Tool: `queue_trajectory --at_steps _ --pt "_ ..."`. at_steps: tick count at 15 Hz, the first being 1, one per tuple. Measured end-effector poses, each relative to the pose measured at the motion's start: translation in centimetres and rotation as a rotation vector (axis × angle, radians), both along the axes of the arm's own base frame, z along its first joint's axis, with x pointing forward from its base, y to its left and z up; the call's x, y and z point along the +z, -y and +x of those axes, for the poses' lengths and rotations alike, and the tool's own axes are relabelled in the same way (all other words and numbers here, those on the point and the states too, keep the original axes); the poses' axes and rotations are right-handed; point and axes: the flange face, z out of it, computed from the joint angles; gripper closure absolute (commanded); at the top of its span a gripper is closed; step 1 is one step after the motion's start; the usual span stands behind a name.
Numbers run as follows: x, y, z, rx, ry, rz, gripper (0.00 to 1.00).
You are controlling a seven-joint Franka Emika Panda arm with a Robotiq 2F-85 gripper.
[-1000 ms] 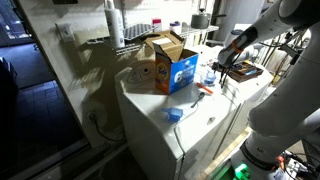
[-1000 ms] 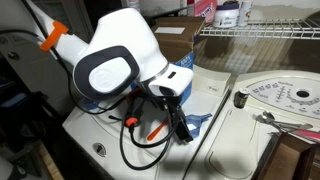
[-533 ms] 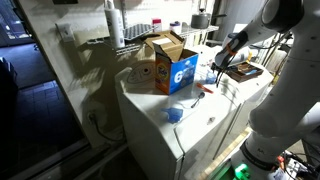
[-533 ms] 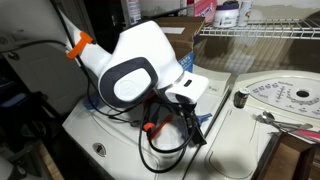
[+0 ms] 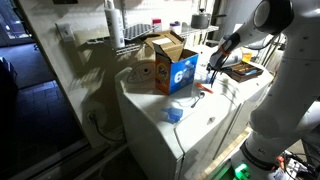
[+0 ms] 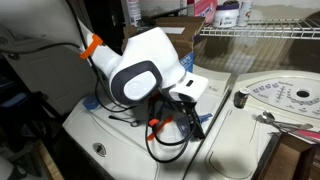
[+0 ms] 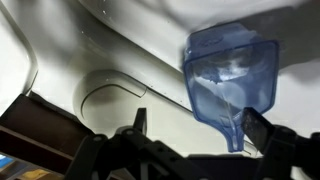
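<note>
The scoop's narrow handle (image 7: 234,138) already lies in the gap between my gripper's fingers, so next my gripper will only shift slightly and lower a little before it closes its fingers onto that handle.
My gripper (image 7: 200,135) is open over the white washer top (image 7: 110,60). A translucent blue scoop (image 7: 232,78) lies just ahead of it. The scoop's narrow handle points down into the gap between the fingers, close to the right finger; I cannot tell if they touch. In an exterior view the gripper (image 5: 211,74) hangs to the right of an open cardboard box with a blue front (image 5: 170,68). In an exterior view my bulky white wrist (image 6: 145,70) hides most of the scoop, and the fingers (image 6: 190,122) point down at the white top.
A second small blue object (image 5: 173,114) and an orange-red item (image 5: 203,90) lie on the washer top. Wire shelves with bottles (image 5: 130,30) stand behind the box. A round perforated disc (image 6: 280,98) and a metal tool (image 6: 262,118) lie to the side.
The arm has shifted a little and the wrist has hardly turned. In the exterior view the gripper has moved a little toward the box. The fingers stay open.
</note>
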Motion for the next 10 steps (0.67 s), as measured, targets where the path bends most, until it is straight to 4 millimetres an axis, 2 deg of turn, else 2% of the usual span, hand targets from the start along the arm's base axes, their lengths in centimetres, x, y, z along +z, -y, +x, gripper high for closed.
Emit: queue_trajectory --at_steps 2,5,6,10 --pt "-0.2 0.1 0.2 -0.001 -0.006 -0.004 0.37" --pt "-0.5 0.0 0.5 0.002 -0.009 -0.004 0.59" --pt "-0.6 -0.1 0.7 0.005 -0.010 -0.002 0.62" --pt "-0.6 -0.8 1.2 0.021 -0.008 0.003 0.94"
